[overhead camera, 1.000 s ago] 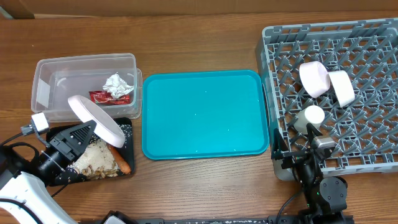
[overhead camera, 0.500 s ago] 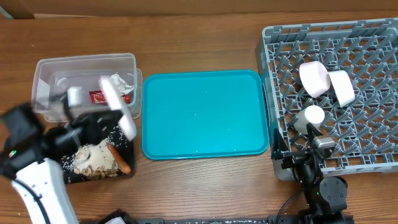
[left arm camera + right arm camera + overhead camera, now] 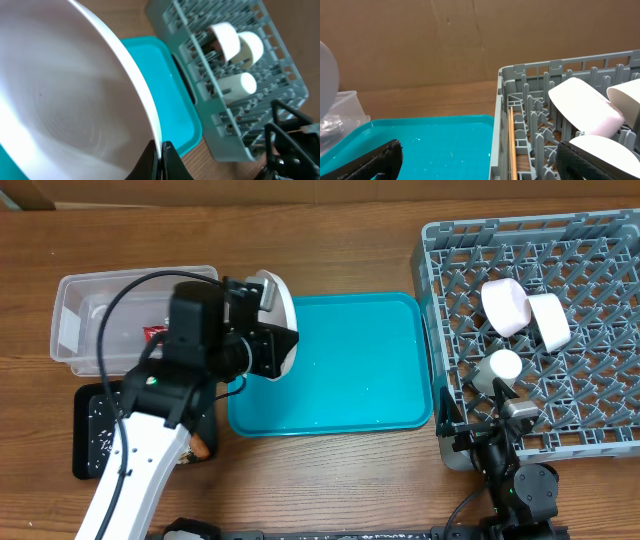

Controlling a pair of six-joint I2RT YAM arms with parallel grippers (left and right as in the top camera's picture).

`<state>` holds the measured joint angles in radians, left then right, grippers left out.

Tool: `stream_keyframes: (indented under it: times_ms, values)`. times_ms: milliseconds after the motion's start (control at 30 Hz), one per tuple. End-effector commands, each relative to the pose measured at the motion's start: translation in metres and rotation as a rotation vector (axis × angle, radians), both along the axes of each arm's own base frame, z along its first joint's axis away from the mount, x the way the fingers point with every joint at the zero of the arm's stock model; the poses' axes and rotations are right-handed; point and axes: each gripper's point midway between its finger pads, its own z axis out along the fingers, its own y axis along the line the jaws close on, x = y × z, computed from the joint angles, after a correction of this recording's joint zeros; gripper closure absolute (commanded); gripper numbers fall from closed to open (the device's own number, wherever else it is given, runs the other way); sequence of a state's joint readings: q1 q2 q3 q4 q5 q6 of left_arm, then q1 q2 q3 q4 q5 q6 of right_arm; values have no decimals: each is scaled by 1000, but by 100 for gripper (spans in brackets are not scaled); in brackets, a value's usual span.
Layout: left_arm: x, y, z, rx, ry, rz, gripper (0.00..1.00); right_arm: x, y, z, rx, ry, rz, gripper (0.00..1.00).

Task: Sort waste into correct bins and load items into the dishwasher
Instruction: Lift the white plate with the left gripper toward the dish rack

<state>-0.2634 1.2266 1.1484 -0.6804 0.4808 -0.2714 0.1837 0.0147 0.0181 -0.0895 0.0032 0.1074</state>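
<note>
My left gripper goes outward and to the right in the overhead view next. It releases the plate in the dish rack's empty wires beside the pink bowl, since they're empty.
My left gripper is shut on the rim of the round white plate and holds it on edge above the left end of the teal tray. In the left wrist view the plate fills the left, pinched between the fingers. The grey dish rack holds a pink bowl, a white bowl and a white cup. Chopsticks lie along its left wall. My right gripper is open and empty at the rack's front left corner.
The clear tub at the left holds a red wrapper; my left arm hides most of it. The black tray lies in front of it, with an orange stick at its right edge. A cardboard wall stands behind the table.
My left arm has swung the plate right from over the black tray, to above the teal tray's left end. The right arm has not moved.
</note>
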Motion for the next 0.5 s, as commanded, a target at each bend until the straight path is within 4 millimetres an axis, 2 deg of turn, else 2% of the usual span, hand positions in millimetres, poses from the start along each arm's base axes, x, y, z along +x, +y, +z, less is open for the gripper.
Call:
stream_keyframes:
  times_ms: [0,100,200,333,400,467]
  values:
    - [8,5,3,24,-3,66,96,0,0,-1,-2,-8,2,0]
    - [9,9,7,41,-8,86,96,0,0,-1,-2,-8,2,0]
    - [16,3,19,11,-54,82,96,0,0,-1,-2,-8,2,0]
    - [36,-36,44,-73,-179,26,96,0,0,-1,-2,-8,2,0]
    - [47,-63,63,-156,-241,-35,96,0,0,-1,-2,-8,2,0]
    - [54,-99,92,-304,-299,-163,96,0,0,-1,-2,-8,2,0]
